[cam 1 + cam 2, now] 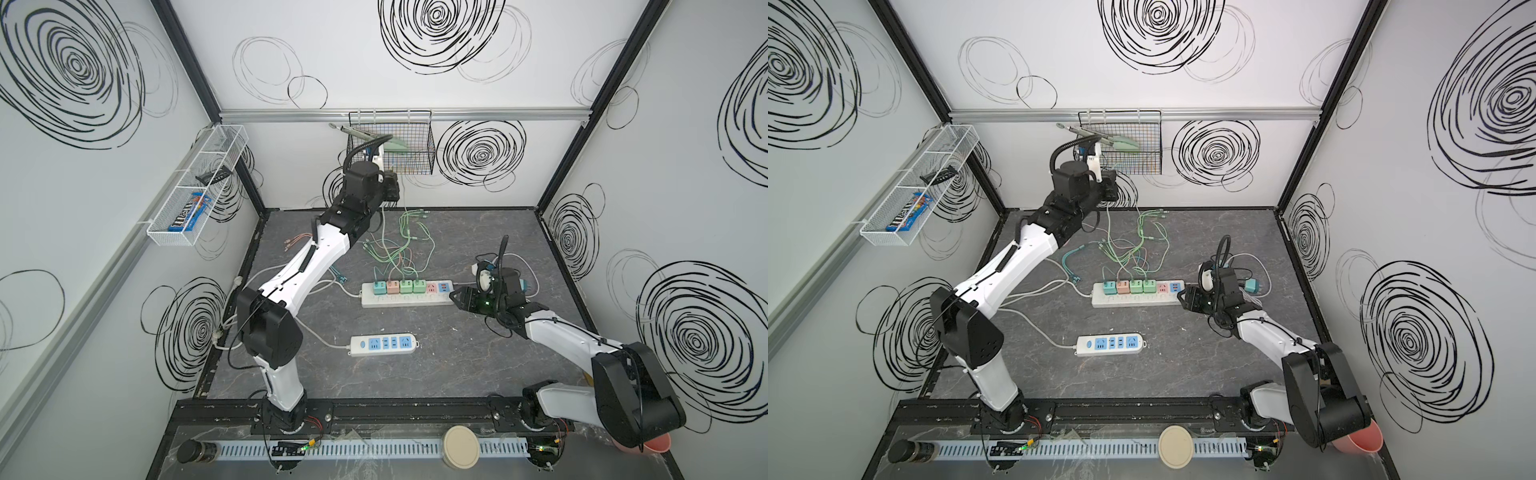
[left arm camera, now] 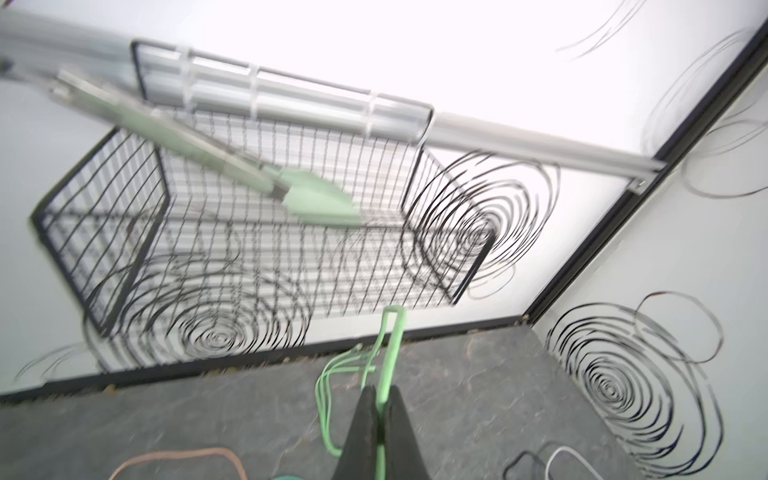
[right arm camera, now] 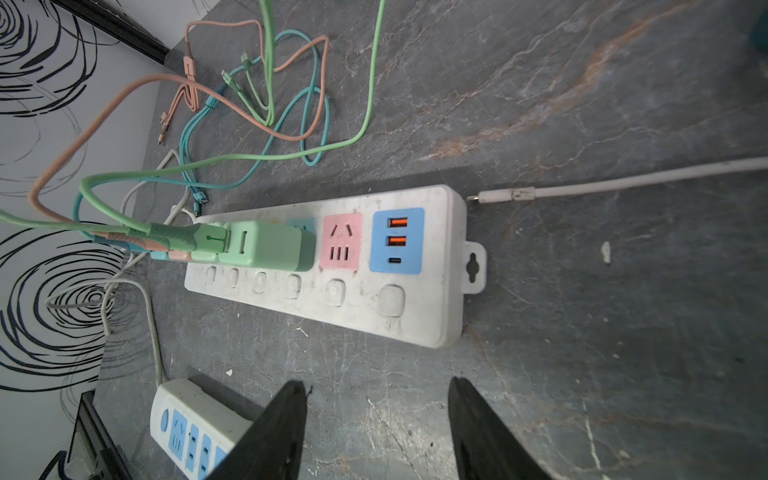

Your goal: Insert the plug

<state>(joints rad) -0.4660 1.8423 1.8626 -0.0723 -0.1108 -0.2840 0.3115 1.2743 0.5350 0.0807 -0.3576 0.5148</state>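
My left gripper will next move down to the tabletop by the green cable (image 2: 390,345) ends to let go of the green cable, because that spot below it is clear of the power strip.
My left gripper (image 2: 381,388) is shut on a green cable (image 2: 390,345), held high near the back wall in both top views (image 1: 392,189) (image 1: 1111,189). The cable folds over above the fingers, and blur hides its end. It hangs down to the long white power strip (image 1: 407,300) (image 3: 361,307), where several coloured adapters are plugged in. A pink socket (image 3: 340,241) and a blue USB panel (image 3: 397,241) are free. My right gripper (image 3: 378,384) is open and empty, low at the strip's right end (image 1: 453,296). A teal plug block (image 1: 1251,286) lies behind my right wrist.
A small white power strip (image 1: 382,344) lies nearer the front. Loose green, teal and pink cables (image 3: 257,104) tangle behind the long strip. A white cable end (image 3: 498,195) lies by its right end. The black wire basket (image 2: 124,232) on the back wall holds green tongs (image 2: 320,199).
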